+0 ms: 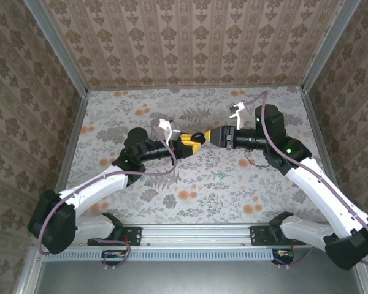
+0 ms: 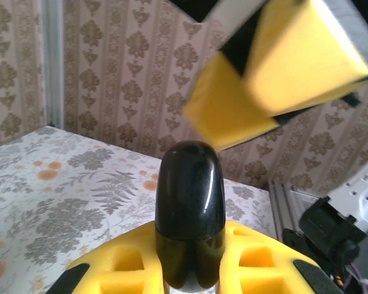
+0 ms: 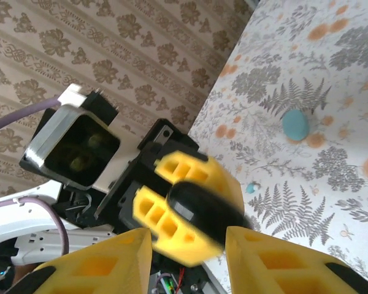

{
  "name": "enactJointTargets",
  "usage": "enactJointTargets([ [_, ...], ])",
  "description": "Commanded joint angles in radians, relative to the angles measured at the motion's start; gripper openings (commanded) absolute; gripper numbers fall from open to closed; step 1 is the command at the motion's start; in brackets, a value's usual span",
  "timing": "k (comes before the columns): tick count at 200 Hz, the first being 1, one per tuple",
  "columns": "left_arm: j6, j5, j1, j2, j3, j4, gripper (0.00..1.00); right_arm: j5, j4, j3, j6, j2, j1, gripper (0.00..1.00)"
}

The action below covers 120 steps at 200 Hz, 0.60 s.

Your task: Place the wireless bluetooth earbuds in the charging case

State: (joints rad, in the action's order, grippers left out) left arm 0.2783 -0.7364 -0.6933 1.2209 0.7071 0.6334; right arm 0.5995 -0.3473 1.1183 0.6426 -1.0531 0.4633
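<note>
The cloth is bare beside the charging case (image 3: pixel 294 124). I will next tilt my left gripper down and away from the right gripper and lower it to release the black object there.
The light turquoise oval charging case (image 3: pixel 294 124) lies on the floral table, far from both grippers. Nearer to them on the cloth sits a tiny turquoise-and-white piece (image 3: pixel 250 188), possibly an earbud. My left gripper (image 1: pixel 196 142) (image 2: pixel 190 251) hangs above the middle of the table, shut on a glossy black rounded object (image 2: pixel 190 214) (image 3: pixel 205 211) with a seam round it. My right gripper (image 1: pixel 216 136) (image 3: pixel 187 260) faces it, open, its yellow fingers (image 3: pixel 98 266) on either side of the black object's tip. Whether they touch it I cannot tell.
The floral table (image 1: pixel 190 184) is boxed in by patterned walls and metal corner posts (image 1: pixel 56 46). A thin wire (image 1: pixel 246 162) hangs from the right arm. An aluminium rail (image 1: pixel 196 233) runs along the near edge.
</note>
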Motion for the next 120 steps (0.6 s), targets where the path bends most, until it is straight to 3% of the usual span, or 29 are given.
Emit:
enactJointTargets([
  [1,0.053,0.046,0.027,0.016,0.007,0.028,0.0,-0.142,-0.087,-0.025,-0.055,0.08,-0.034,0.39],
  [48,0.194,0.088,0.15,0.117,0.024,-0.117,0.02,-0.322,-0.209,-0.081,-0.102,0.146,-0.083,0.42],
  [120,0.271,0.088,0.372,0.472,0.11,-0.261,0.05,-0.315,-0.136,-0.192,-0.083,0.098,-0.095,0.45],
])
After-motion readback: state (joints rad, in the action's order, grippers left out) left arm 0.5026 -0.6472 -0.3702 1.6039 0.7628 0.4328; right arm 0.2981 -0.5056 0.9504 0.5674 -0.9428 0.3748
